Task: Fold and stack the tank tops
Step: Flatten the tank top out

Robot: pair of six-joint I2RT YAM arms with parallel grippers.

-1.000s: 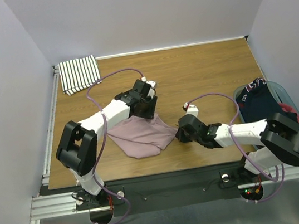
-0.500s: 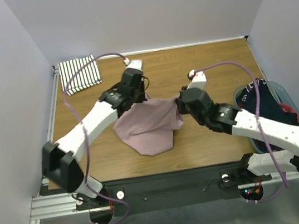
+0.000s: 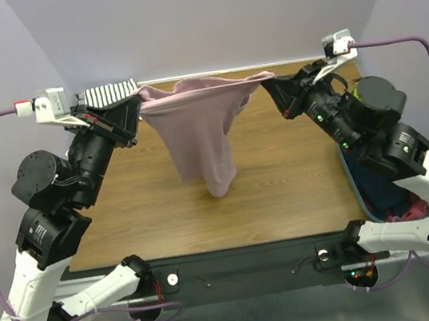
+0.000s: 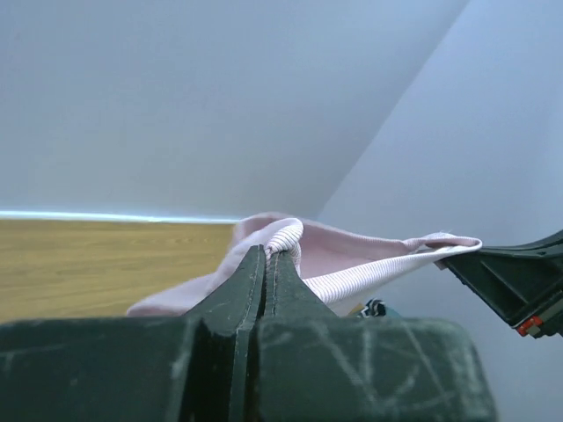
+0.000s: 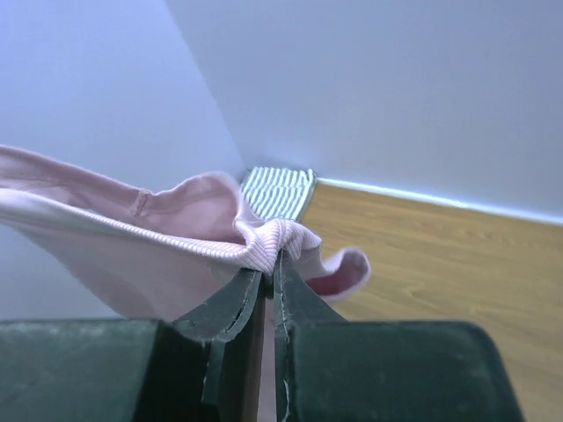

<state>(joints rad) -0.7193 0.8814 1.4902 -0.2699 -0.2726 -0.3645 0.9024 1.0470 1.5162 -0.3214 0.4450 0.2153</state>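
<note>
The pink tank top is still hanging in the air, so my right gripper moves down and outward next, toward the bare far tabletop, and lets go of the tank top's edge there.
The pink tank top [image 3: 198, 131] hangs in the air, stretched between both grippers, its lower end just above the wooden table [image 3: 297, 172]. My left gripper [image 3: 138, 103] is shut on its left edge; the ribbed hem [image 4: 290, 236] shows pinched between the jaws in the left wrist view. My right gripper [image 3: 272, 81] is shut on its right edge, the pink cloth [image 5: 280, 237] bunched at the jaw tips in the right wrist view. The striped tank top [image 3: 112, 93] lies folded at the table's far left corner, partly hidden behind the left arm; it also shows in the right wrist view [image 5: 280, 192].
A blue-grey basket [image 3: 353, 176] at the table's right edge holds a dark navy garment [image 3: 380, 184] and a red garment [image 3: 415, 207], mostly behind the right arm. White walls close in on three sides.
Both arms have risen and spread apart, lifting the pink tank top off the table and stretching it wide. One second ago it lay crumpled on the table near the front.
</note>
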